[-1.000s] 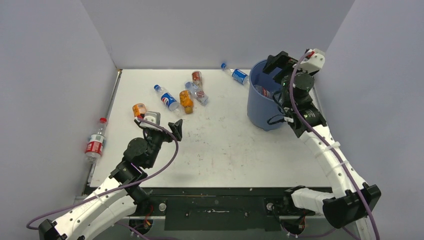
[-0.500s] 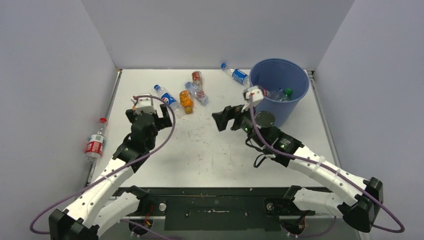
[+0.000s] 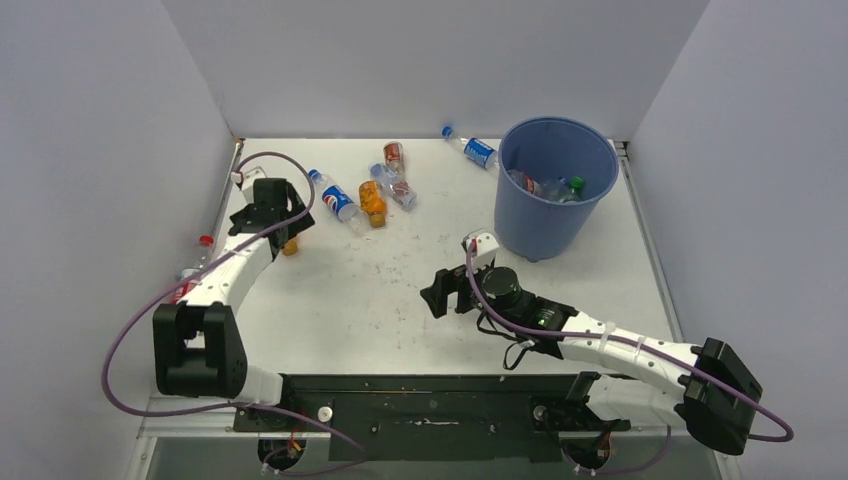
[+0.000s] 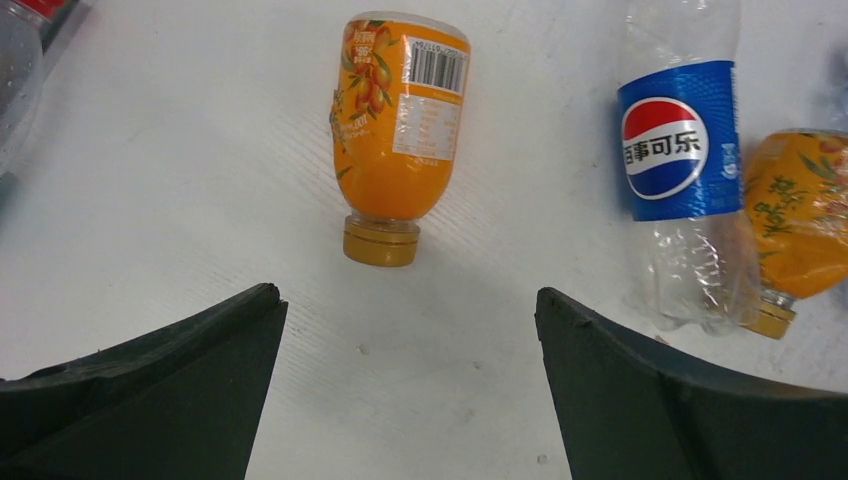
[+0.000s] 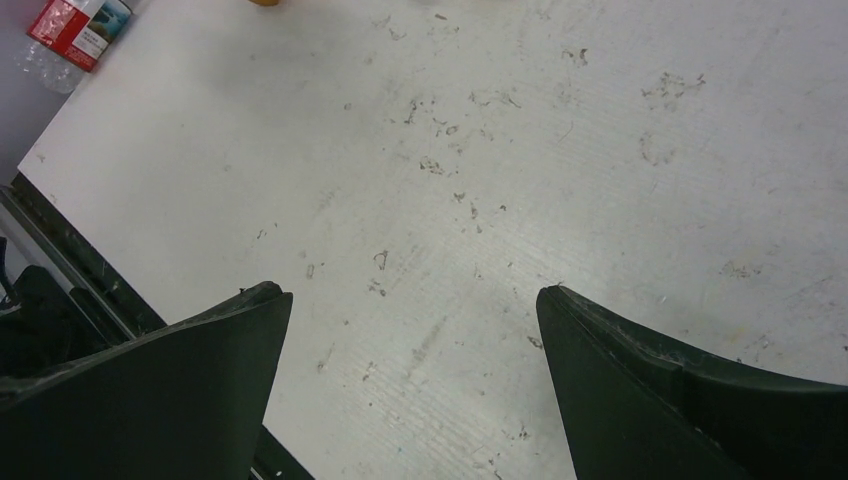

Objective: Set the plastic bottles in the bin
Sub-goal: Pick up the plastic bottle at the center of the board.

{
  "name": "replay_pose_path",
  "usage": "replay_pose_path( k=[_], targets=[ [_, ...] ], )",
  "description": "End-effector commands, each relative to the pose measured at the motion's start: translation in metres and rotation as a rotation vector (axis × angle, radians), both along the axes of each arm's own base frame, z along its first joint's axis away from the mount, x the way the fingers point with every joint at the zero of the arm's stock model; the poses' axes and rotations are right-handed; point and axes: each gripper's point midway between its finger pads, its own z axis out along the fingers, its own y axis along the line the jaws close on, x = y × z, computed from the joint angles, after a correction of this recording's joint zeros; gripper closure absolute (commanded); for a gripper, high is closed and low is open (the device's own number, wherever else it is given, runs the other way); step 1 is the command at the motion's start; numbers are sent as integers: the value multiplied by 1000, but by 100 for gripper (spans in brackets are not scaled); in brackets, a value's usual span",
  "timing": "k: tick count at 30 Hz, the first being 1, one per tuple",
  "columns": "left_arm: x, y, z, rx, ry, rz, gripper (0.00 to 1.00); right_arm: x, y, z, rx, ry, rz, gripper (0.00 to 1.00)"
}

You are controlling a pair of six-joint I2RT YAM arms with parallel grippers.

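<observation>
The open fingers of my left gripper already line up on both sides of the bottle, so they need to move down next onto the orange bottle's body near its cap (image 3: 291, 240) (image 4: 392, 185).
My left gripper (image 3: 272, 215) is open and empty, low over the table's left side. In the left wrist view (image 4: 405, 295) an orange bottle (image 4: 400, 130) lies just beyond the fingertips, its cap toward me and apart from them. The top view shows only a bit of that bottle (image 3: 290, 245) under the gripper. A Pepsi bottle (image 4: 680, 150) and a second orange bottle (image 4: 800, 220) lie to its right. My right gripper (image 3: 440, 292) is open and empty over bare table (image 5: 410, 292). The blue bin (image 3: 545, 225) stands at the back right with a few bottles (image 3: 540, 186) inside.
More bottles lie at the back: a red-label one (image 3: 393, 157), a clear one (image 3: 397, 190) and a blue-label one (image 3: 472, 148) left of the bin. A red-label bottle (image 3: 188, 285) lies off the table's left edge, also in the right wrist view (image 5: 75, 25). Walls enclose three sides.
My right arm has swung from over the bin down to the middle front of the table. My left gripper has moved back and left to the orange bottle. Both stay open.
</observation>
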Motion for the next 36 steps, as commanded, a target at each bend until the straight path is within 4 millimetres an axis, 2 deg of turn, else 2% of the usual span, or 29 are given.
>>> replay_pose_path(
  k=[1, 4, 11, 14, 29, 36],
  targets=[
    [17, 21, 5, -19, -5, 91, 4, -4, 8, 13, 87, -27, 12, 1],
    [23, 40, -1, -26, 1, 141, 4, -6, 5, 7, 75, -25, 11, 1],
    [36, 49, -1, 18, 12, 143, 4, -5, 8, -4, 31, -16, 29, 1],
    [42, 49, -3, 32, 31, 112, 4, -5, 11, -4, 11, -17, 47, 1],
    [60, 29, -41, 26, 93, -68, 4, -8, 1, 0, 8, -22, 26, 1],
    [64, 33, -68, 52, 168, -69, 0, -7, -4, 20, 21, -51, 15, 0]
  ],
)
